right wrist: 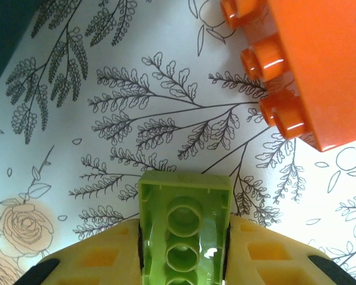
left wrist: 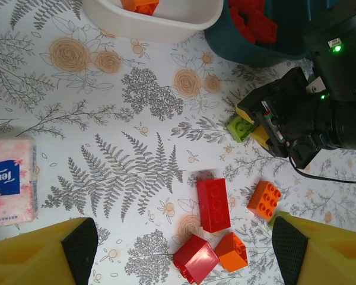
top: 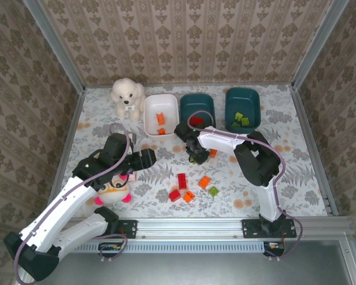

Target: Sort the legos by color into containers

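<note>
The green legos are already in one teal container, so I will next lift my right gripper, swing it outward over that container's empty far end (top: pixel 242 100) and let go of the lego.
My right gripper (right wrist: pixel 184 261) is shut on a lime green lego (right wrist: pixel 186 222), hollow underside toward the camera, just above the table. An orange lego (right wrist: pixel 308 65) lies right beside it. In the top view this gripper (top: pixel 196 157) is just in front of the middle teal container (top: pixel 197 110), which holds red legos. The white container (top: pixel 162 114) holds orange ones and the right teal container (top: pixel 242 108) green ones. My left gripper (left wrist: pixel 184 240) is open, above two red legos (left wrist: pixel 213 203) (left wrist: pixel 194 259) and two orange ones (left wrist: pixel 232 252) (left wrist: pixel 264 200).
A loose green lego (top: pixel 213 191) lies at the right of the front cluster. A white plush dog (top: pixel 127 95) sits at the back left, a pink-and-white doll (top: pixel 113 190) under my left arm, and a pink tissue pack (left wrist: pixel 9 181) to the left. Metal rails border the table.
</note>
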